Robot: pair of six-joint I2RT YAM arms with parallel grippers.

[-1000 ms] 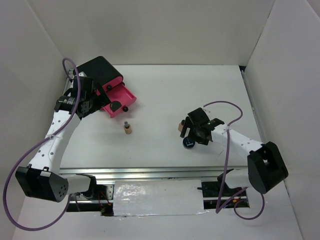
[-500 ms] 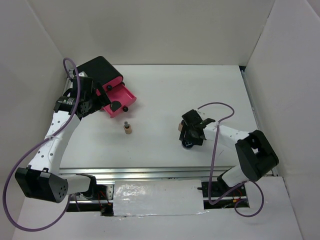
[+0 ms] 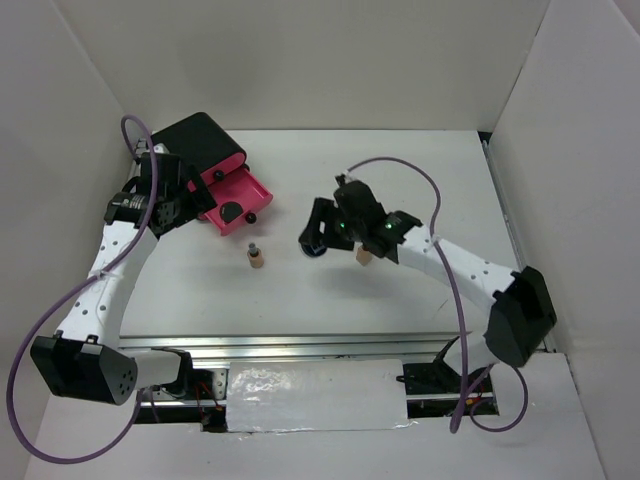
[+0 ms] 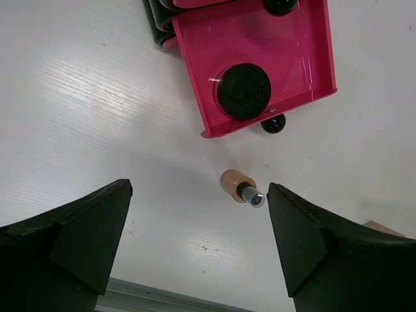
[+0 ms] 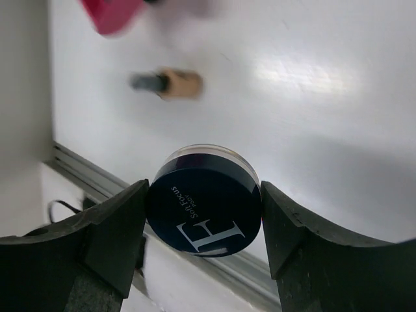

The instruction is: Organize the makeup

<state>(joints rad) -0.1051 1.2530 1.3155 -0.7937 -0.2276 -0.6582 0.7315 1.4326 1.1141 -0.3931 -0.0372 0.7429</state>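
The right gripper moves outward over the drawer's bare bottom next and releases the compact, since that bottom, to its left in the top view, has room for it.
My right gripper (image 3: 314,240) is shut on a round dark-blue compact (image 5: 204,200) and holds it above the table's middle. A tan bottle (image 3: 256,258) with a dark cap stands on the table left of it; it also shows in the left wrist view (image 4: 241,187) and blurred in the right wrist view (image 5: 170,83). A small tan bottle (image 3: 364,257) stands under the right arm. A round black compact (image 4: 244,91) lies in the open pink drawer (image 4: 305,58). My left gripper (image 4: 198,244) is open and empty, high above the table near the drawer. The white packets are out of view.
The black box (image 3: 200,140) with pink drawer fronts stands at the back left, one drawer (image 3: 262,193) pulled out toward the middle. White walls close in the table on three sides. A metal rail (image 3: 300,345) runs along the near edge.
My right gripper lifted the blue compact off the table at the right and carried it left and back toward the open drawer. The left arm barely moved.
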